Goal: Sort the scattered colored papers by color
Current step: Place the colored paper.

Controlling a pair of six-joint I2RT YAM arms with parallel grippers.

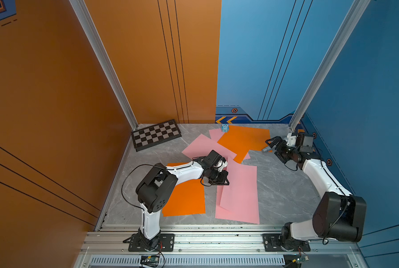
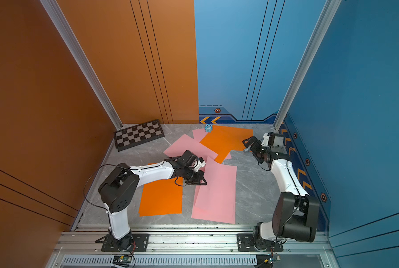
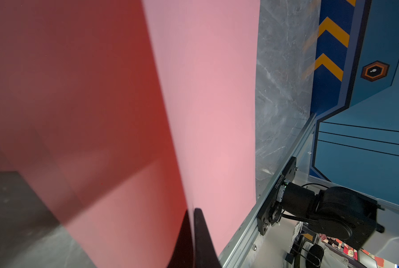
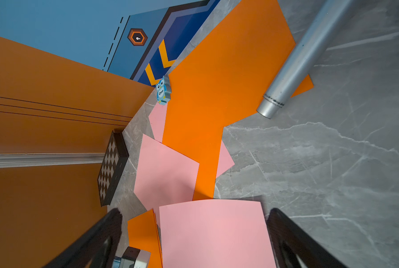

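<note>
My left gripper needs to move the same-colored sheet down and back onto the other pink paper's edge (image 3: 85, 223) and let go, because that edge is lower and farther back than the gripper.
My left gripper (image 1: 222, 179) (image 3: 193, 212) is shut on the edge of a light pink paper (image 1: 240, 185) (image 2: 217, 185) (image 3: 212, 116). That sheet is lifted and curved over another pink paper (image 1: 238, 215) near the front rail. An orange paper (image 1: 184, 199) (image 2: 161, 199) lies flat to its left, partly under my left arm. Farther back, orange papers (image 1: 242, 139) (image 4: 217, 81) overlap pink papers (image 1: 200, 146) (image 4: 166, 171). My right gripper (image 1: 271, 145) (image 2: 248, 143) (image 4: 195, 212) hangs open at the far right, holding nothing.
A black-and-grey chessboard (image 1: 156, 134) (image 2: 138, 137) lies at the far left corner. A small blue owl figure (image 1: 225, 127) (image 4: 163, 91) stands at the back wall on the papers. A silver cylinder (image 1: 266, 149) (image 4: 293, 60) rests by my right gripper on an orange corner.
</note>
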